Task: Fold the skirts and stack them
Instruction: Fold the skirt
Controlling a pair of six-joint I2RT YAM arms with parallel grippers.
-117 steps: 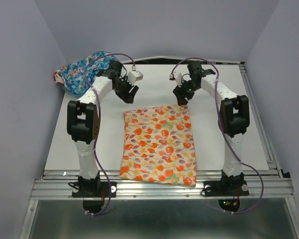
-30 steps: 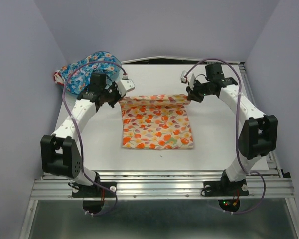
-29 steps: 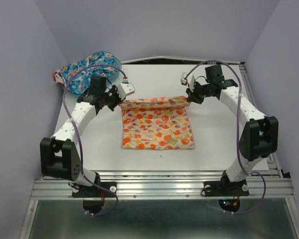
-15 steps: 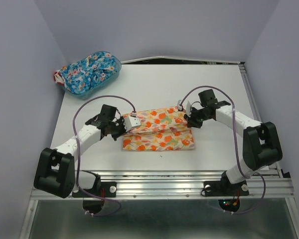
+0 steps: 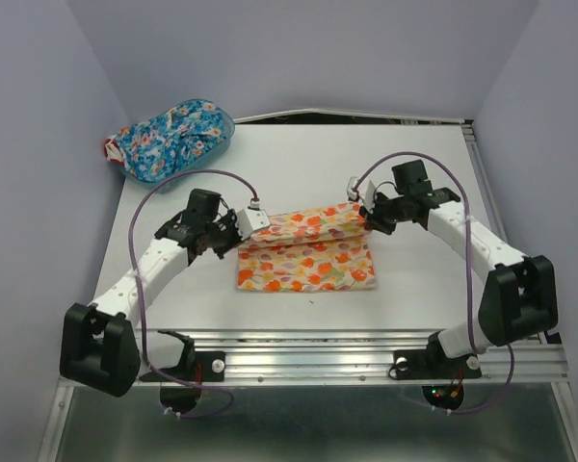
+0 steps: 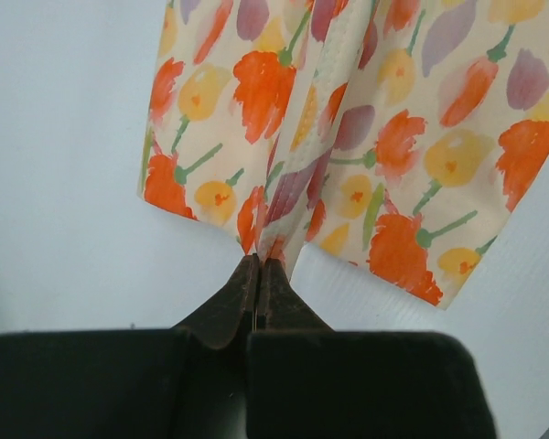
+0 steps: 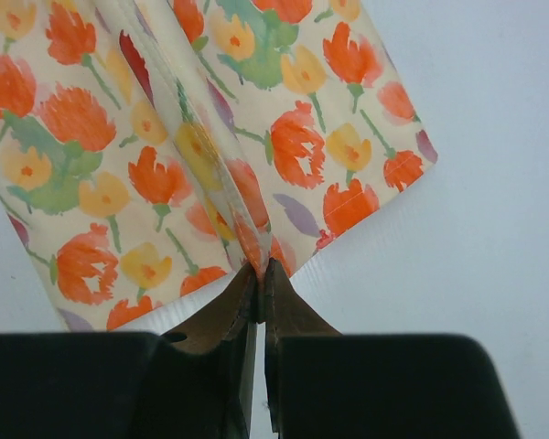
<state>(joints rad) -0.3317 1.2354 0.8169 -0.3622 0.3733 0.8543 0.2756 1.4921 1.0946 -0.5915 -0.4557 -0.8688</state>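
Note:
The lower layer's near corner point(image 5: 246, 281) point(image 6: 432, 285) is uncovered, so next my left gripper needs to pull the skirt's held corner back and down toward it and let the held corner go.
The cream-yellow skirt point(image 5: 306, 252) with orange-red flowers lies folded near the table's middle, its upper layer lifted. My left gripper point(image 5: 245, 232) is shut on the skirt's left corner point(image 6: 261, 240), and my right gripper point(image 5: 363, 218) is shut on its right corner point(image 7: 256, 245). Both hold the fold's edge a little above the lower layer. A bright blue floral skirt point(image 5: 166, 137) lies bunched in the basket at the far left.
A translucent blue basket point(image 5: 217, 138) holding the blue skirt sits at the table's point(image 5: 414, 298) far left corner. Grey walls close in the left, right and back sides. A metal rail point(image 5: 308, 356) runs along the near edge.
Both grippers carried the skirt's far edge toward the near side, folding the cloth over itself, then drew back and up slightly in the last half second.

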